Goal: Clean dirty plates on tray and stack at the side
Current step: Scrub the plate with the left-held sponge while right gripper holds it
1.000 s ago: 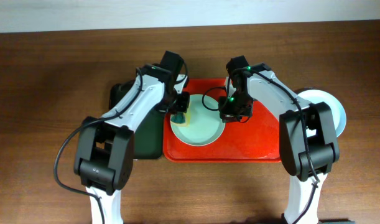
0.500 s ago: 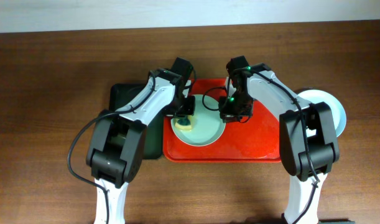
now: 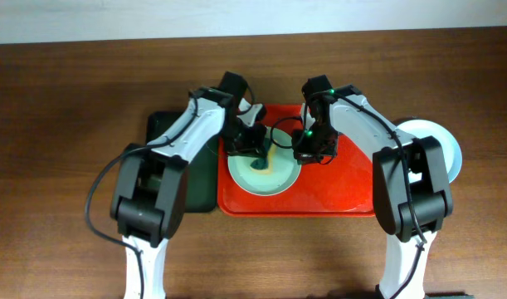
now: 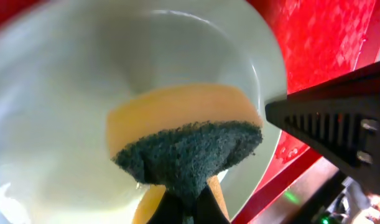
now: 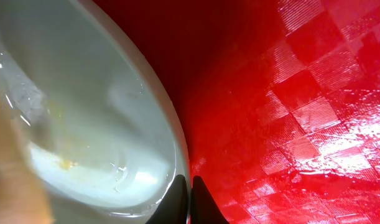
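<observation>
I will wipe across the plate next, then lift my left gripper and lower it onto the dark green tray's near end to release the sponge, because the tray's bare bottom shows there.
A pale blue-green dirty plate lies at the left end of the red tray. My left gripper is shut on a yellow sponge with a dark green scouring side, which presses on the plate. My right gripper is shut on the plate's right rim, its fingertips black and close together. A small yellowish smear shows inside the plate. The right gripper's black body sits just right of the sponge.
A dark green tray lies left of the red one, partly under my left arm. At the far right, off the tray, a pale plate rests on the wooden table, partly hidden by my right arm. The red tray floor looks wet.
My left gripper has carried the sponge from the plate's left rim rightward toward its middle. The right gripper has stayed on the rim.
</observation>
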You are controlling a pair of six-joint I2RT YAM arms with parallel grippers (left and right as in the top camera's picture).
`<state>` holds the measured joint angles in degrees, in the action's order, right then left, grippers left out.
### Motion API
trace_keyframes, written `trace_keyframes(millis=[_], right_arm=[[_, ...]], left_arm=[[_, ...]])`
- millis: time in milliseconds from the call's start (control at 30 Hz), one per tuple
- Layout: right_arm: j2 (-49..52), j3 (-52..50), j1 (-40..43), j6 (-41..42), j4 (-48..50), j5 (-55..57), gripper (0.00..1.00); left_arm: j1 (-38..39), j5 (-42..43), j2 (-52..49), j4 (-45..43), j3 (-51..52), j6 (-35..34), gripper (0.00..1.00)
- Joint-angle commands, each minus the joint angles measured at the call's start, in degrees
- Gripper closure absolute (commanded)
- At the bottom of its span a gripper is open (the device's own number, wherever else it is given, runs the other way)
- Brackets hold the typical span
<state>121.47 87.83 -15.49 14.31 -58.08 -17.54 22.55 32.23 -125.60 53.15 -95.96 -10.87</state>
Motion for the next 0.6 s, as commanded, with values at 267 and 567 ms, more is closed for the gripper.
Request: trace_keyframes(millis=[267, 567], right_arm=[[0.72, -0.20, -0.63, -0.79, 0.04, -0.90, 0.96], [0.72, -0.20, -0.63, -0.79, 0.04, -0.87, 0.96]], left_arm=[[3.13, -24.33, 3.67, -2.03, 5.03, -5.70, 1.00], [3.63, -27.78, 3.67, -6.05, 11.85, -10.86, 1.00]])
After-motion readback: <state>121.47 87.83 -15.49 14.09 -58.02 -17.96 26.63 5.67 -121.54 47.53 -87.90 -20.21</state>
